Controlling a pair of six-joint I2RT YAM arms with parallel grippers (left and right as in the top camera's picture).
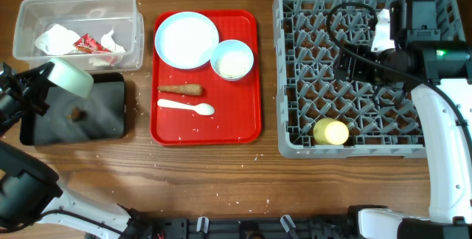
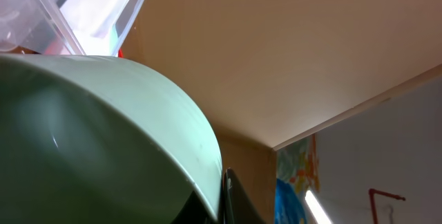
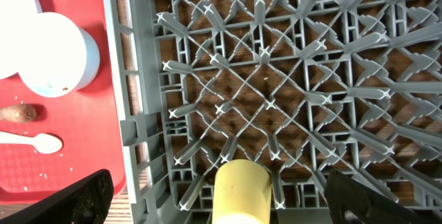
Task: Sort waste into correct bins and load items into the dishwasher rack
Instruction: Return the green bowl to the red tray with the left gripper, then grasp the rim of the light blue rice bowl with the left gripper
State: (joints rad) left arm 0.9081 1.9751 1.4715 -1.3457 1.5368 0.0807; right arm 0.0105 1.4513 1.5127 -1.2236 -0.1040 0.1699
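Observation:
The left gripper needs to swing across and down next and let go of the bowl on the red tray's bare rack-side part, which is to the gripper's right in the overhead view.
My left gripper is shut on the rim of the pale-green bowl and holds it tilted over the black tray, where a small brown lump lies. In the left wrist view the bowl fills the frame beside one finger. The clear tub holds crumpled paper and the red-and-white wrapper. My right gripper hangs wide open above the grey rack. The yellow cup lies in the rack near the front edge, untouched.
The red tray holds the pale-blue plate, a pale-blue bowl with rice-like grains, the carrot-like scrap and the white spoon. Grains are scattered on the wooden table. The clear tub also shows in the left wrist view.

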